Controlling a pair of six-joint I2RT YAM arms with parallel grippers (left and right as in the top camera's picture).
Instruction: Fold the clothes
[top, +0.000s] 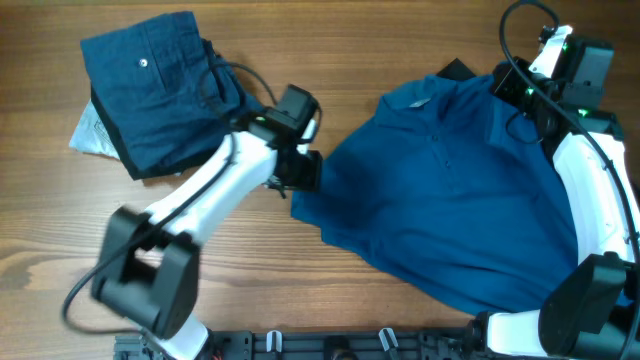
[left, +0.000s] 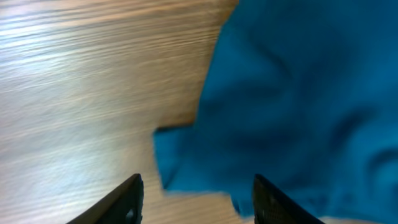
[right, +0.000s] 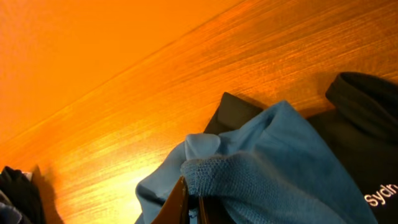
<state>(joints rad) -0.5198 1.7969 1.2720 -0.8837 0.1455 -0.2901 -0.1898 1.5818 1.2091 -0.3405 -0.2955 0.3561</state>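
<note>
My left gripper will next move down onto the ribbed edge of the shirt at its jutting corner, because that corner is over bare wood between my open fingers.
A large medium-blue collared shirt (top: 450, 200) lies spread on the right half of the table. My left gripper (top: 305, 170) is open at the shirt's left sleeve edge; in the left wrist view the fingers (left: 196, 199) straddle the edge of the blue cloth (left: 298, 106). My right gripper (top: 522, 95) is shut on a fold of the shirt's upper right part, seen close in the right wrist view (right: 193, 205), where the knit cloth (right: 267, 174) bunches over the jaws. Folded navy trousers (top: 160, 85) with a pale button lie at the back left.
A dark garment (right: 354, 137) with white lettering lies under the shirt at the back right. A grey-white cloth (top: 92, 135) peeks from under the trousers. The wooden table (top: 60, 260) runs to a black rail at the front edge.
</note>
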